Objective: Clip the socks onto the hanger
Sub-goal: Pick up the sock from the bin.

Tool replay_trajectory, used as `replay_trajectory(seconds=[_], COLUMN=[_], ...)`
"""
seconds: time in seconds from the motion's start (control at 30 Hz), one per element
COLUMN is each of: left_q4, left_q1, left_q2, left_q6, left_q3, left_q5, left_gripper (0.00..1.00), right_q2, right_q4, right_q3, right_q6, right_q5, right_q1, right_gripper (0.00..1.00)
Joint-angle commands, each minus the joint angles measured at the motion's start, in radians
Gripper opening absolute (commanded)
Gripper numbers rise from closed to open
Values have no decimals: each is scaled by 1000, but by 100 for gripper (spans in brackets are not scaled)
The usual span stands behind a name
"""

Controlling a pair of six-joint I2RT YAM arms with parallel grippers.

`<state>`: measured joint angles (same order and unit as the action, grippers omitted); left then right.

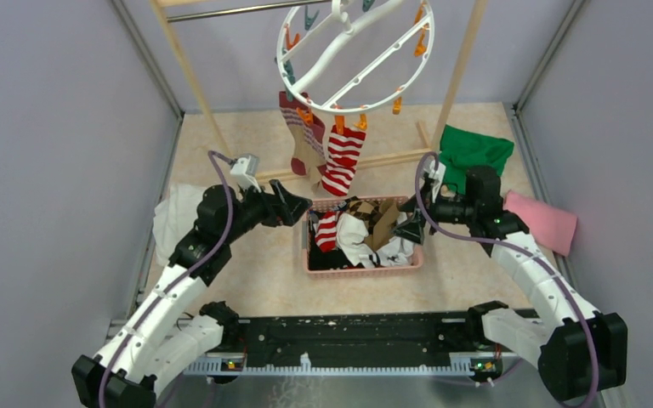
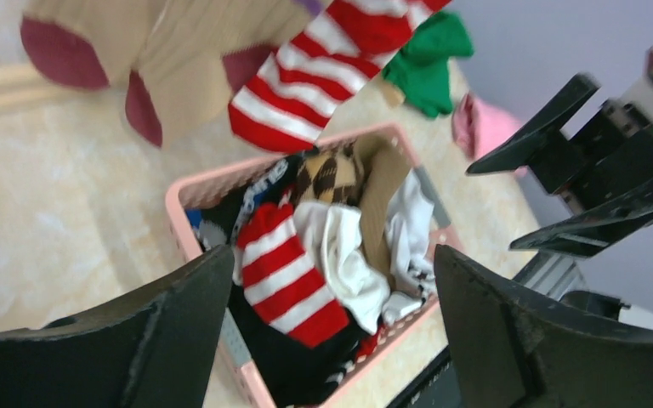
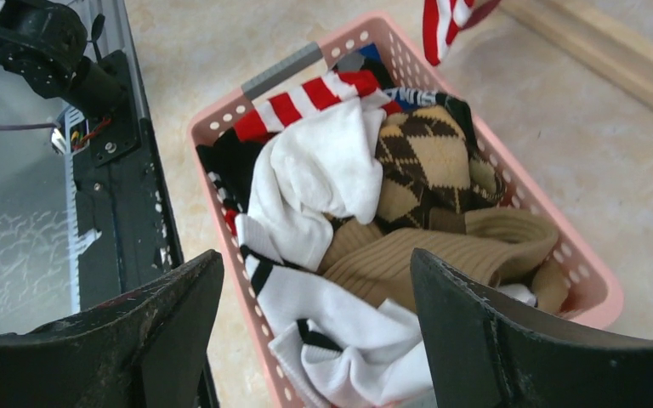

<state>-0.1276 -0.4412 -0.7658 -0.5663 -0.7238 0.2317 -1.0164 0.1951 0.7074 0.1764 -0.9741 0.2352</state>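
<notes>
The red-and-white striped sock in the basket is uncovered. So my left gripper will go over the basket's rim and down onto the striped sock's near end (image 1: 326, 243) (image 2: 312, 314).
The white ring hanger (image 1: 353, 55) with orange and teal pegs hangs at the back. Three socks are clipped to it: two tan and maroon socks (image 1: 303, 136) (image 2: 161, 59) and a red-and-white striped sock (image 1: 341, 159) (image 2: 323, 76). Below stands a pink basket (image 1: 361, 270) heaped with socks: red-and-white striped (image 2: 285, 280) (image 3: 306, 100), brown argyle (image 3: 425, 161), white with black bands (image 3: 332, 331), ribbed tan (image 3: 442, 255). My left gripper (image 1: 302, 206) (image 2: 332, 263) is open at the basket's left rim, empty. My right gripper (image 1: 410, 229) (image 3: 316, 263) is open over the basket's right end, holding nothing.
A green cloth (image 1: 472, 149) and a pink cloth (image 1: 544, 221) lie right of the basket, and a white cloth (image 1: 174, 217) lies at the left wall. The wooden rack frame (image 1: 195, 76) carries the hanger. A black rail (image 1: 349, 340) runs along the near edge.
</notes>
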Motion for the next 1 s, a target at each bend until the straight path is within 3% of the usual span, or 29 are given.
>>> replay_trajectory(seconds=[0.0, 0.13, 0.2, 0.37, 0.63, 0.8, 0.9, 0.97], left_q4=[-145, -266, -323, -426, -635, -651, -692, -729], left_q1=[-2, -27, -91, -351, -571, -598, -601, -603], left_q2=[-58, -130, -174, -293, -591, -723, -781, -808], left_q6=[39, 34, 24, -35, -75, -60, -76, -87], left_q3=[-23, -67, -96, -180, -390, -441, -475, -504], left_q5=[86, 87, 37, -213, -577, -663, -710, -742], left_gripper=[88, 80, 78, 70, 63, 63, 54, 53], right_q2=[27, 48, 53, 66, 62, 57, 58, 59], right_q4=[99, 91, 68, -43, -82, -132, -147, -151], right_q3=[25, -7, -22, -70, -83, -89, -92, -94], right_q6=[31, -3, -19, -85, -125, -138, -150, -149], right_q5=[-7, -4, -3, 3, -8, -9, -21, -23], right_q1=[-31, -50, -56, -82, -90, -91, -89, -89], right_gripper=[80, 79, 79, 78, 77, 77, 76, 76])
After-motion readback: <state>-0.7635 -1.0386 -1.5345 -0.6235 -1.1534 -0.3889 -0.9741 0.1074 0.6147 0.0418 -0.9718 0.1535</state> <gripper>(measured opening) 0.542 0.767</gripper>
